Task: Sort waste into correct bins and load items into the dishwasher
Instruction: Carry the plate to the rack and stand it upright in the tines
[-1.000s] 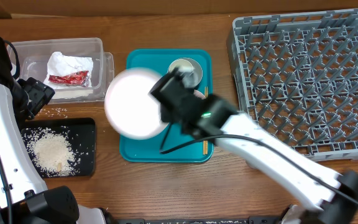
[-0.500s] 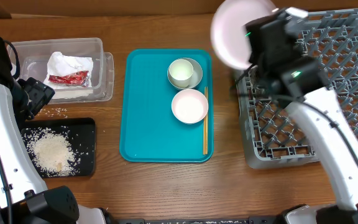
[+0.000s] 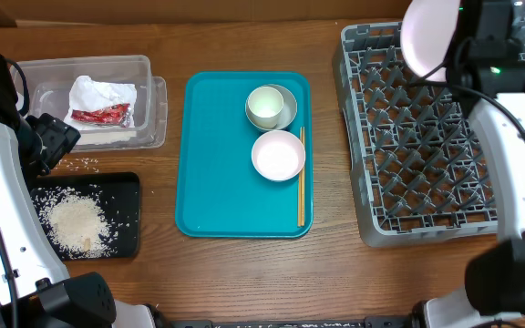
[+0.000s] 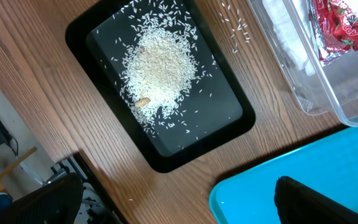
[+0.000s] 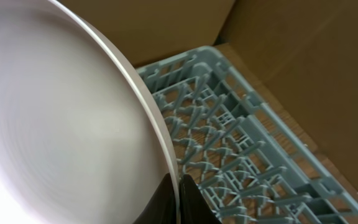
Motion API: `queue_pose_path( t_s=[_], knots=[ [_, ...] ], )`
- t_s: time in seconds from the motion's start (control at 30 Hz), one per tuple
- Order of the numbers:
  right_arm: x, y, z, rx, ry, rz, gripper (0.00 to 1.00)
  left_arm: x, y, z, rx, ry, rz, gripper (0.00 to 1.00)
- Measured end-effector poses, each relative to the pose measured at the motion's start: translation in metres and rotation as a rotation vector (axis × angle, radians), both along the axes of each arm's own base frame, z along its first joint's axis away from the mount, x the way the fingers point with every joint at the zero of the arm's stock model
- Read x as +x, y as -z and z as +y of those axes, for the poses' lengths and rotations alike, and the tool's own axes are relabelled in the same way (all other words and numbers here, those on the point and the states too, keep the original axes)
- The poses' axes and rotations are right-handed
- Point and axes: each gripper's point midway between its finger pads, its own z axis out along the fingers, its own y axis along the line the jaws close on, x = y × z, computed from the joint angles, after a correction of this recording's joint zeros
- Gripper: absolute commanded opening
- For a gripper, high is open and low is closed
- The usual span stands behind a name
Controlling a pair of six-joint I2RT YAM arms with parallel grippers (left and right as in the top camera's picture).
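Note:
I will move my right gripper to the left in the overhead view, then down toward the rack's far tray-side corner [image 3: 370, 56]. It will let go of the plate [image 3: 429, 36] where the rack's wires stand empty.
My right gripper [image 5: 178, 182] is shut on the rim of the round pale plate [image 5: 61, 112], holding it on edge over the far part of the grey dish rack [image 3: 427, 155]. In the overhead view the plate [image 3: 429, 36] shows above the rack's back edge. On the teal tray [image 3: 217, 182] stand a white cup [image 3: 265, 104] inside a grey-green bowl [image 3: 286, 108], a small white bowl [image 3: 278, 155] and chopsticks [image 3: 301, 182]. My left gripper [image 4: 179, 208] hangs open over the table beside the black tray [image 4: 229, 127], with nothing in it.
The clear tub [image 3: 144, 68] at the back left holds a crumpled napkin [image 3: 98, 91] and a red wrapper [image 3: 100, 115]. Rice [image 3: 76, 221] is heaped in the black tray [image 3: 130, 214], and loose grains [image 3: 85, 164] lie on the wood. A cardboard wall [image 5: 291, 56] rises behind the rack.
My right arm has swung the plate from above the teal tray across to the rack's far side and turned it on edge. The left arm has not moved.

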Motion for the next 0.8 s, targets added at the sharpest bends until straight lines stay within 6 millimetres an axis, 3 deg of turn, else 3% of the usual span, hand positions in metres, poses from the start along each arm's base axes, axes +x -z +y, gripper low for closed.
queue_pose_path(
  t_s=[0.27,0.4,0.6,0.73,0.8],
  knots=[
    [0.035,0.058,0.015,0.004,-0.062,0.078,0.04,0.000,0.000,0.000,0.000,0.000,0.000,1.00],
    [0.042,0.068,0.014,-0.005,-0.056,0.074,0.04,0.000,0.000,0.000,0.000,0.000,0.000,1.00],
    [0.042,0.067,0.021,-0.034,-0.050,0.079,0.05,0.000,0.000,0.000,0.000,0.000,0.000,1.00],
    [0.041,0.062,0.043,-0.087,-0.065,0.082,0.18,0.000,0.000,0.000,0.000,0.000,0.000,1.00],
    [0.041,0.059,0.057,-0.121,-0.078,0.081,0.36,0.000,0.000,0.000,0.000,0.000,0.000,1.00]
  ],
)
